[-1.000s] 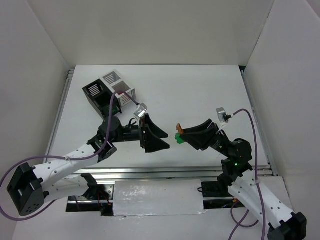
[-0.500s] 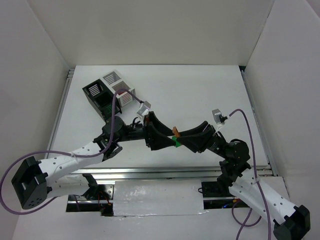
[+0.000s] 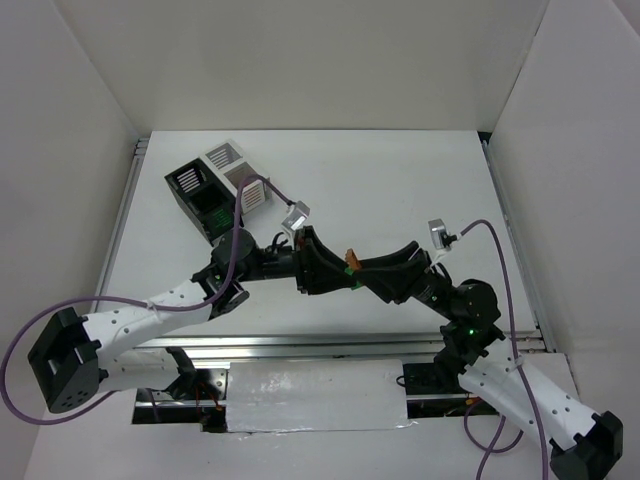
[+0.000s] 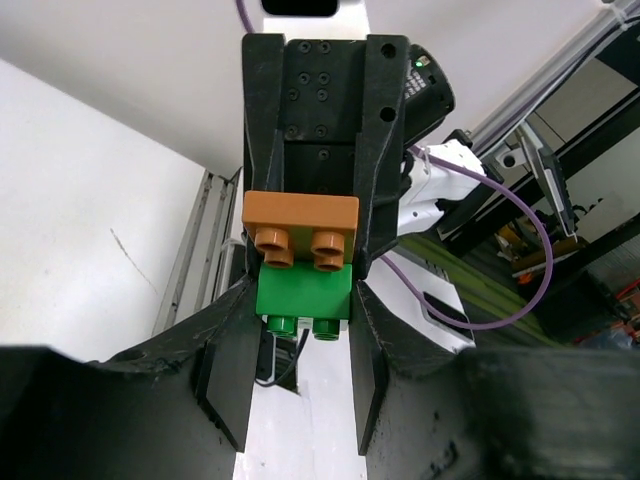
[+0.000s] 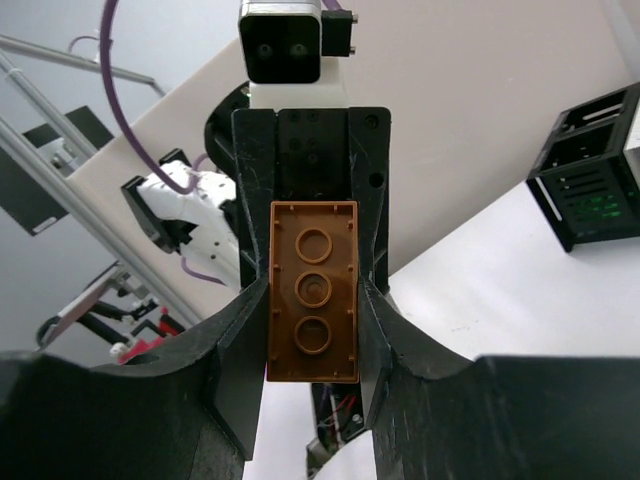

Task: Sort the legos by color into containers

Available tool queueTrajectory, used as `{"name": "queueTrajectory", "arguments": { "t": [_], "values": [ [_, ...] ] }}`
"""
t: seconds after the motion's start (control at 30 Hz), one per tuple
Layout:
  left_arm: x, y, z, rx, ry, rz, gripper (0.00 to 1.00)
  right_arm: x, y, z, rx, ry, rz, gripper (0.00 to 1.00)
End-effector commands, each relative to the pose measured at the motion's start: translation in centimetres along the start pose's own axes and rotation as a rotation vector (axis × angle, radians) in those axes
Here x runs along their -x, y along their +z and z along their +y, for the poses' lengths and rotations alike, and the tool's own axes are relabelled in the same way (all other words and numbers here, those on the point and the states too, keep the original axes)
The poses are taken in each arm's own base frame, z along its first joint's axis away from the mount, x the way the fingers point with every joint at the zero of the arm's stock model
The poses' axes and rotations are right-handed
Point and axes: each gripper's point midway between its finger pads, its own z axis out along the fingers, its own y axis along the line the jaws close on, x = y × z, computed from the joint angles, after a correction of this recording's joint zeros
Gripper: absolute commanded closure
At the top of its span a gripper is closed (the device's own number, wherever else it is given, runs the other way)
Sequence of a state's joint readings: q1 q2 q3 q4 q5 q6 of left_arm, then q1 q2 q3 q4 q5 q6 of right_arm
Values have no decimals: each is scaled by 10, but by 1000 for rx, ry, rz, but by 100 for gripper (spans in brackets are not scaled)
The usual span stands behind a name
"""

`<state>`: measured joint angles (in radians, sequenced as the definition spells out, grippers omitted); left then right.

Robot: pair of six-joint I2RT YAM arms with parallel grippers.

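Green lies in the black bin's near section [image 3: 214, 213], so the left gripper will next draw the green lego to the left in the top view, turn down over that section and release it.
A brown lego [image 3: 350, 257] and a green lego [image 3: 353, 270] are stuck together and held in the air over the middle of the table. My right gripper [image 5: 313, 300] is shut on the brown lego [image 5: 313, 290], whose hollow underside faces its camera. My left gripper [image 4: 303, 300] meets it head-on from the left. Its fingertips [image 4: 245, 300] press the sides of the green lego [image 4: 303, 292], which hangs under the brown lego [image 4: 300, 213]. The containers stand at the back left: the black bin [image 3: 197, 195] and, joined to it, the white bin [image 3: 238, 170].
Something green lies inside the black bin [image 5: 595, 185]. White walls enclose the table on three sides. A metal rail [image 3: 300, 345] runs along the near edge, in front of the arm bases.
My left gripper has moved right to meet the right gripper, and its jaws have closed from wide open onto the green lego. The right gripper has shifted slightly left with the bricks.
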<state>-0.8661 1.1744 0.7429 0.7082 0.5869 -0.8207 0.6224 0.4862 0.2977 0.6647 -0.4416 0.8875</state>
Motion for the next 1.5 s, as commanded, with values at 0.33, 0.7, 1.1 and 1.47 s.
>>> {"name": "queueTrajectory", "arguments": {
  "t": [0.33, 0.7, 1.1, 1.47],
  "values": [
    [44, -52, 30, 225, 97, -65, 100, 34, -6, -16, -178, -149, -123, 100],
    [140, -316, 228, 1862, -104, -291, 100, 25, -11, -27, -240, -132, -72, 100],
    [124, -351, 309, 2038, -222, -133, 88, 17, -12, -29, -266, -132, -6, 100],
    [133, -344, 303, 1989, -197, -172, 8, 11, -6, -31, -260, -116, 40, 100]
  ]
}}
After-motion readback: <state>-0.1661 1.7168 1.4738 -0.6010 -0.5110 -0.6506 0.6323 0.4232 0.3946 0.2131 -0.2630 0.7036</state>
